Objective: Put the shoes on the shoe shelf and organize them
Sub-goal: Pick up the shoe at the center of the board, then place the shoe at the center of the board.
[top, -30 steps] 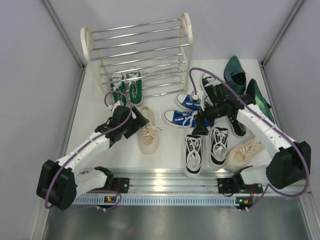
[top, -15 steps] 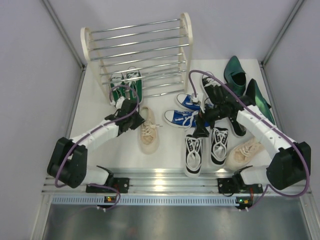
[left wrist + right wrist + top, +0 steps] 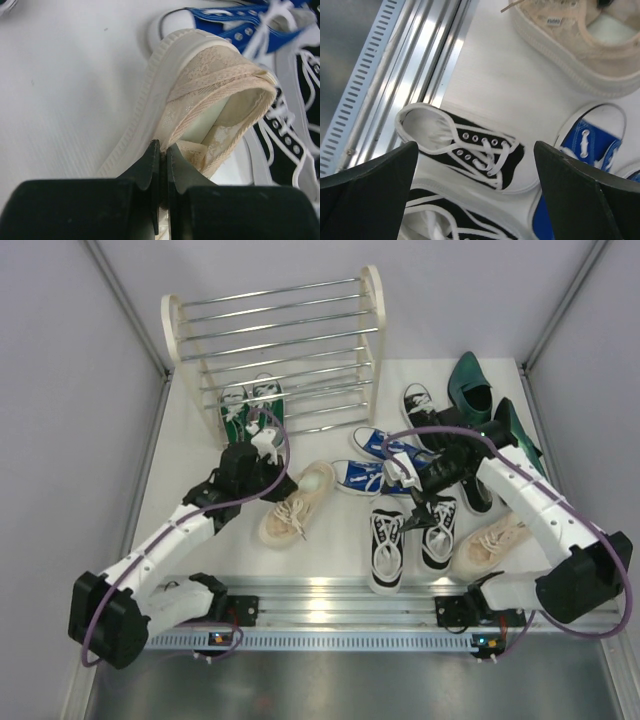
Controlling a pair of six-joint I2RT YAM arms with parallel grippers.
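Observation:
The beige sneaker [image 3: 293, 505] lies crooked, so my left gripper should next move toward the black-and-white pair with a turn, swing the sneaker's heel over the bare tabletop and release its collar.
My left gripper [image 3: 270, 480] [image 3: 161, 151] is shut on the fabric collar of a beige lace sneaker [image 3: 293, 505] [image 3: 200, 95], which lies at an angle on the white table. My right gripper [image 3: 426, 506] [image 3: 472, 147] hangs open above a pair of black-and-white sneakers [image 3: 388, 545] [image 3: 470, 150], touching neither. The shoe shelf [image 3: 375, 300] stands at the back left with a green pair [image 3: 250, 410] under its lowest rods. Two blue sneakers [image 3: 365, 475] lie in the middle. The other beige shoe [image 3: 490, 543] sits near the right arm.
Two dark green dress shoes [image 3: 468, 385] lie at the back right, beside more black-and-white sneakers [image 3: 420, 400]. A metal rail [image 3: 330, 615] [image 3: 410, 60] runs along the near edge. Grey walls close in both sides.
My left gripper has shut on the beige sneaker and swung it askew, heel toward the right. My right arm has drawn back toward the near edge, over the black-and-white pair.

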